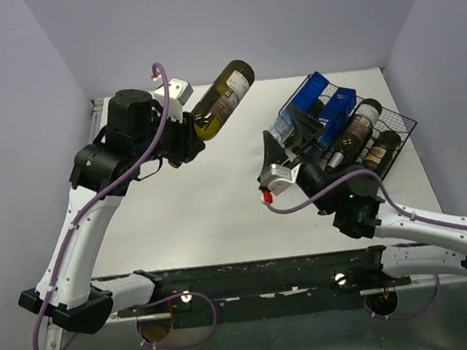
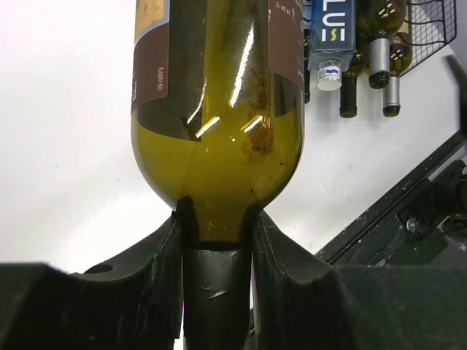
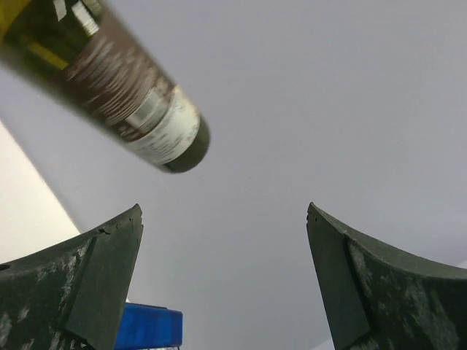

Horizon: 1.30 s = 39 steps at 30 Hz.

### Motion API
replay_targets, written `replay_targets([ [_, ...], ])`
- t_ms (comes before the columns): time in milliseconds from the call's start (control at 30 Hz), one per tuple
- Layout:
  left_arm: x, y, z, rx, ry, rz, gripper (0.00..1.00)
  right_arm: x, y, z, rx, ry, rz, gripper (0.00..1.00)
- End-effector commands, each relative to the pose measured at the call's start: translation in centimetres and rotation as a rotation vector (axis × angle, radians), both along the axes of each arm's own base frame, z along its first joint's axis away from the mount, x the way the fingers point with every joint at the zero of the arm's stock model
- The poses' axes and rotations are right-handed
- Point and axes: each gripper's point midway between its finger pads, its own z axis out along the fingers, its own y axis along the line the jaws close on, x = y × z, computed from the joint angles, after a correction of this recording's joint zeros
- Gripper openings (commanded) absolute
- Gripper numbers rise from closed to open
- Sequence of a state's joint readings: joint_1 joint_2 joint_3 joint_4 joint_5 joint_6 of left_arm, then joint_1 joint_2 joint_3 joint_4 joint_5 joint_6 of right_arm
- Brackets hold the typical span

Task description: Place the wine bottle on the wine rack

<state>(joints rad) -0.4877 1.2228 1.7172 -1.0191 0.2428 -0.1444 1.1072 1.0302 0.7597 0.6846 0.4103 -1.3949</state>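
Next, my left gripper needs to move across and down to release over the rack's endmost dark bottle (image 1: 384,148) (image 2: 401,49), since it lies below and to the right in the top view.
A green wine bottle (image 1: 224,99) with a brown and white label hangs in the air over the back left of the table, its base pointing up and to the right. My left gripper (image 1: 187,142) is shut on its foil-wrapped neck; in the left wrist view the fingers (image 2: 164,270) clamp the neck just below the bottle's shoulder (image 2: 219,168). The black wire wine rack (image 1: 402,128) lies at the back right. My right gripper (image 1: 286,136) hovers at the rack's left side, open and empty (image 3: 225,219). The bottle's base (image 3: 124,95) shows above it.
The rack holds two blue bottles (image 1: 324,103) and a few dark wine bottles (image 1: 354,133), necks toward the arms (image 2: 379,51). Grey walls close in the table at the back and sides. A black rail (image 1: 261,276) runs along the near edge.
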Motion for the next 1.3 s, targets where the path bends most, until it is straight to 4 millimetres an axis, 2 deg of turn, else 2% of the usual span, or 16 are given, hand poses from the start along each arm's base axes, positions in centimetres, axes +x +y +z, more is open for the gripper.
replay_targets([
  [0,1.2,-3.9,4.4,-0.164,-0.165,-0.069,0.00,-2.4,-2.8,6.5,0.312,0.094,0.146,1.00],
  [100,1.0,-7.2,4.2,-0.198,-0.171,-0.132,0.00,-4.1,-4.8,10.1,0.467,0.128,0.240,1.00],
  [267,0.3,-14.2,3.6,-0.286,-0.143,-0.233,0.00,-6.4,-8.2,14.3,0.683,0.159,0.360,1.00],
  [367,0.5,-18.0,3.6,-0.342,-0.134,-0.249,0.00,-7.9,-10.0,16.3,0.793,0.168,0.441,1.00],
  [567,0.5,-26.0,3.0,-0.487,-0.027,-0.273,0.00,-10.1,-13.6,18.8,0.971,0.167,0.559,1.00],
  [700,0.4,-31.2,2.1,-0.519,-0.004,-0.270,0.00,-10.9,-15.2,19.4,1.032,0.175,0.588,0.99],
  [867,1.1,-35.9,0.9,-0.575,0.063,-0.231,0.00,-10.9,-16.3,19.1,1.061,0.213,0.569,0.99],
  [1000,1.8,-39.1,-0.5,-0.645,0.133,-0.210,0.00,-11.0,-16.8,18.7,1.084,0.249,0.573,0.98],
  [1067,1.4,-40.6,-1.2,-0.660,0.155,-0.222,0.00,-11.1,-17.1,18.3,1.093,0.264,0.572,0.98],
  [1167,0.6,-42.4,-2.5,-0.671,0.171,-0.233,0.00,-11.0,-17.6,17.7,1.097,0.276,0.554,0.98],
  [1267,0.4,-43.4,-3.8,-0.674,0.187,-0.206,0.00,-11.0,-18.4,17.4,1.113,0.282,0.536,0.98],
])
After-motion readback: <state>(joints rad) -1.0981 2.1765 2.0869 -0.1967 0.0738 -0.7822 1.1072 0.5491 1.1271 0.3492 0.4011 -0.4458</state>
